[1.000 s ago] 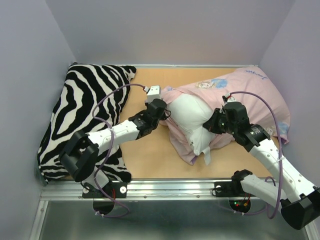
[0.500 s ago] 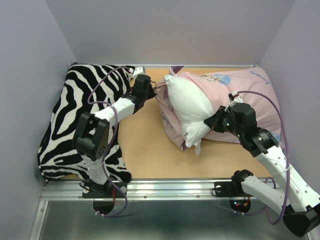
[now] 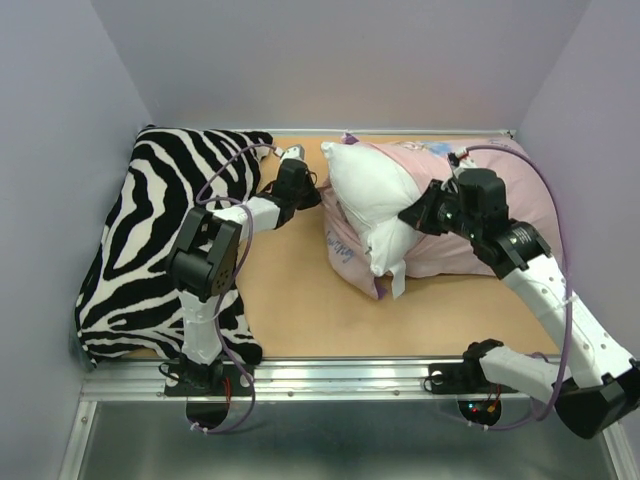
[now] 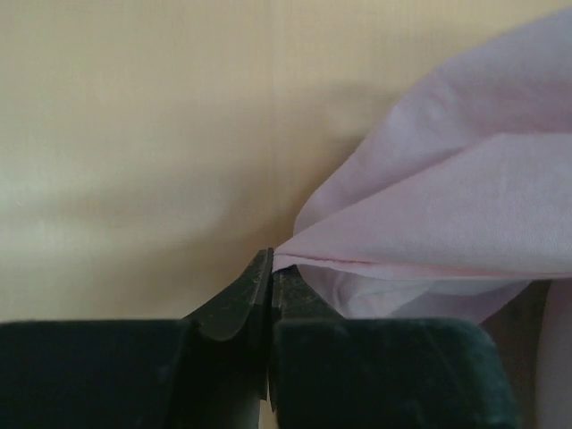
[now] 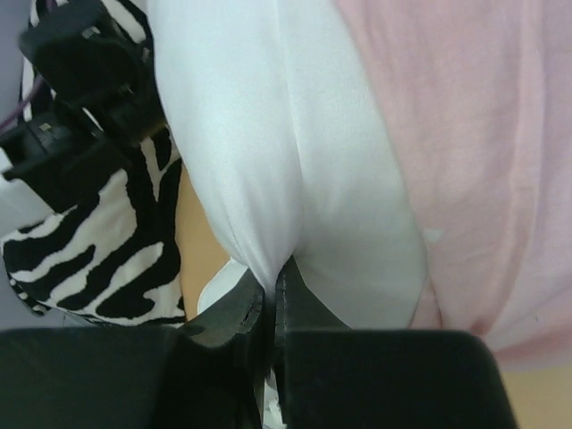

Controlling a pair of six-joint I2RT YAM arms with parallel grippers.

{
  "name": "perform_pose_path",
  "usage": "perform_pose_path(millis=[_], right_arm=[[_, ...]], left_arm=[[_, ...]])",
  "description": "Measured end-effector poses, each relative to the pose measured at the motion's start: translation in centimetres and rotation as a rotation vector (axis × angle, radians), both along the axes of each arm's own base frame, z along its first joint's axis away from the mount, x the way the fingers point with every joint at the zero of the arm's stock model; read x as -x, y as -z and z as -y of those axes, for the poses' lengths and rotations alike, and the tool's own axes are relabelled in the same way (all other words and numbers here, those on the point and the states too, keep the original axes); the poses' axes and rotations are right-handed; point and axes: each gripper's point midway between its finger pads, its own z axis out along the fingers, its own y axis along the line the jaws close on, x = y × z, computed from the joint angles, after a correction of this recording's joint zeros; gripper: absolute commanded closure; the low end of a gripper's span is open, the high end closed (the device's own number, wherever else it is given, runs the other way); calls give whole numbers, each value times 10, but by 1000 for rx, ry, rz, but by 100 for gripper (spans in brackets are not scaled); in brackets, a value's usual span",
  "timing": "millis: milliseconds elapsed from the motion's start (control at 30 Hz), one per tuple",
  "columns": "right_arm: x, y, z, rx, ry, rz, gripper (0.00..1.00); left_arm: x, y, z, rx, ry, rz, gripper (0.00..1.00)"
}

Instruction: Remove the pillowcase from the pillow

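Note:
My right gripper pulls outward toward the zebra pillow next, left in the top view, then releases the white pillow, since the pillowcase still wraps part of the white pillow.
The white pillow (image 3: pixel 370 195) sticks out of the pink pillowcase (image 3: pixel 500 200) at the back right of the table, its exposed end pointing left and forward. My left gripper (image 3: pixel 312 190) is shut on the pillowcase's open edge at the pillow's left side; the left wrist view shows the pale pink fabric (image 4: pixel 447 206) pinched at my fingertips (image 4: pixel 271 266). My right gripper (image 3: pixel 415 218) is shut on a fold of the white pillow (image 5: pixel 295 152), with the pink pillowcase (image 5: pixel 465 134) to its right in the right wrist view.
A black-and-white zebra pillow (image 3: pixel 160 240) lies along the left side, also showing in the right wrist view (image 5: pixel 98 241). Purple-grey walls enclose the tan table (image 3: pixel 300 300) on three sides. A metal rail (image 3: pixel 330 375) runs along the near edge.
Both grippers moved toward the back of the table with the bundle. The left arm folded back toward the zebra pillow, the right gripper lifted up and back, and more of the white pillow stands exposed.

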Motion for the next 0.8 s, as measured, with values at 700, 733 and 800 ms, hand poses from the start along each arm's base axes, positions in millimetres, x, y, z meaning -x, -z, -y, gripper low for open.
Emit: perform_pose_path(millis=[700, 733, 800], right_arm=[[-74, -5, -46, -62, -45, -11, 100], [-77, -4, -50, -72, -51, -13, 99], [-83, -1, -57, -87, -59, -16, 99]], left_arm=[[67, -149, -33, 273, -6, 238, 11], [76, -156, -32, 282, -4, 248, 4], [98, -164, -28, 303, 10, 258, 1]])
